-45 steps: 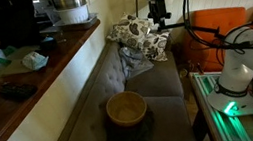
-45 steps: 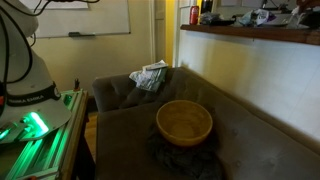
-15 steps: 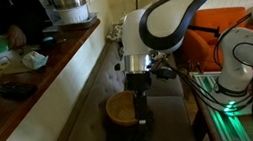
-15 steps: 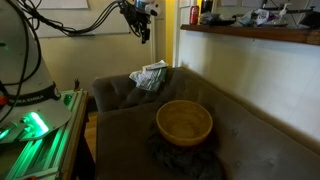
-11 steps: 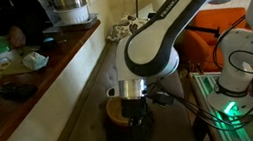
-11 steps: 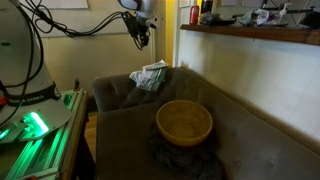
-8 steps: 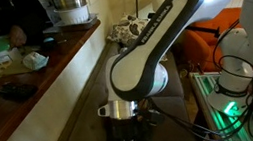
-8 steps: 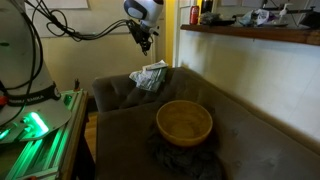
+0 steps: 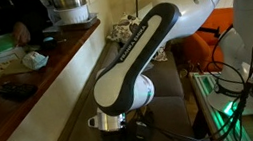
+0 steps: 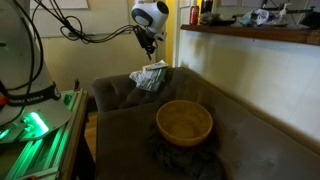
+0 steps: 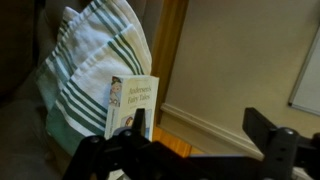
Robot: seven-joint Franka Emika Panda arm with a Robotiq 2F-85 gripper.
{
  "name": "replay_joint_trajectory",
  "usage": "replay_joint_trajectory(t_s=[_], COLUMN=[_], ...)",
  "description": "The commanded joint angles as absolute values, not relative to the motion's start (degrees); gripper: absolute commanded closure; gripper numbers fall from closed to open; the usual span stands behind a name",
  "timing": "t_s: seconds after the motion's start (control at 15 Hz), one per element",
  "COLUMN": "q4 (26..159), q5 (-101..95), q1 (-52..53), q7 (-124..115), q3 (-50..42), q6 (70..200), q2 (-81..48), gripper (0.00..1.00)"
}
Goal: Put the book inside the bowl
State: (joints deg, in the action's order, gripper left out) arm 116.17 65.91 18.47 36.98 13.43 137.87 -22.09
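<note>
Because the book stands below my open gripper and to its left in the wrist view, I will lower my gripper that way over the book's pictured spine (image 11: 114, 100).
The book (image 11: 133, 105), a thin whitish booklet with dark print, stands leaning against a green-striped cloth (image 11: 90, 70) in the wrist view. My gripper (image 11: 205, 135) is open and empty, its left finger just in front of the book's lower edge. In an exterior view my gripper (image 10: 150, 44) hangs above the cloth pile (image 10: 150, 75) at the sofa's back corner. The tan wooden bowl (image 10: 184, 122) sits on a dark cloth on the sofa seat, well apart from the gripper. In an exterior view the arm (image 9: 136, 64) hides the bowl.
A wooden counter (image 9: 27, 80) with several items runs along the sofa (image 10: 250, 140). A green-lit robot base (image 10: 35, 125) stands beside the sofa. A wall and baseboard (image 11: 230, 110) lie behind the cloth.
The arm has swung across toward the sofa's back corner. The gripper has moved left and down toward the striped cloth. The arm now covers the bowl in an exterior view.
</note>
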Motion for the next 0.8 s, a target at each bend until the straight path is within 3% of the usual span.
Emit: replay_joint_trajectory(t_s=[0.0, 0.73], q4=[111.37, 95.74], q5=[79.12, 71.65], q1=[16.07, 20.89], q7=[44.0, 40.87], q3=[17.16, 14.43], q6=[143.48, 145.61], q2=[-28.41, -47.79], gripper=[0.0, 0.0])
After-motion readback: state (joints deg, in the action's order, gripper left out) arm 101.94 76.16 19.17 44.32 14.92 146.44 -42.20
